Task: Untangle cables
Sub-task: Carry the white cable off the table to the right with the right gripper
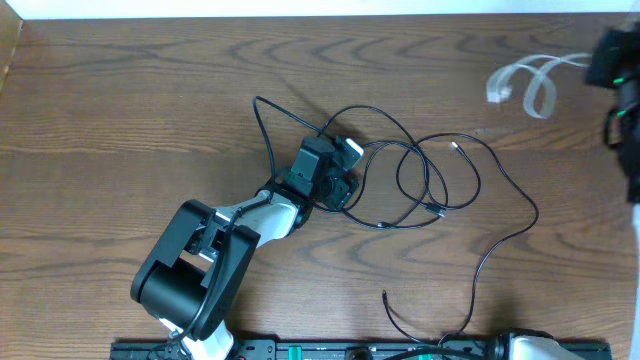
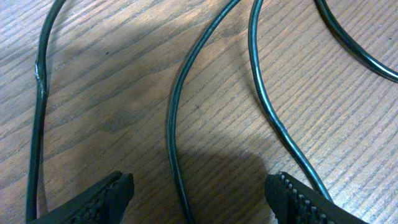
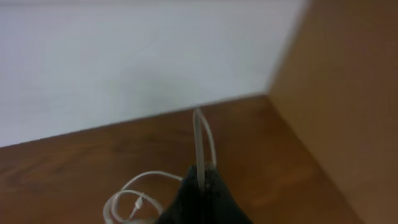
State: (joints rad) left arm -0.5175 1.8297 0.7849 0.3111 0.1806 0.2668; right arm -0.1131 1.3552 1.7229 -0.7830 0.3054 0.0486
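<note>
The white cable is free of the black tangle. Next, my right gripper swings back and to the right in the overhead view, tilting downward to release it.
Several thin black cables lie in overlapping loops on the wooden table. My left gripper is low over the left part of the tangle. In the left wrist view its jaws are open, and one black strand runs between them on the wood. Three more black strands lie beside it. A white cable hangs looped at the far right. My right gripper is shut on it and holds one end up, while its loops hang in the air above the table.
One long black cable trails from the tangle to the front edge, with a loose end nearby. The right arm sits at the far right edge. A wooden side wall and a white back wall stand past the table's corner.
</note>
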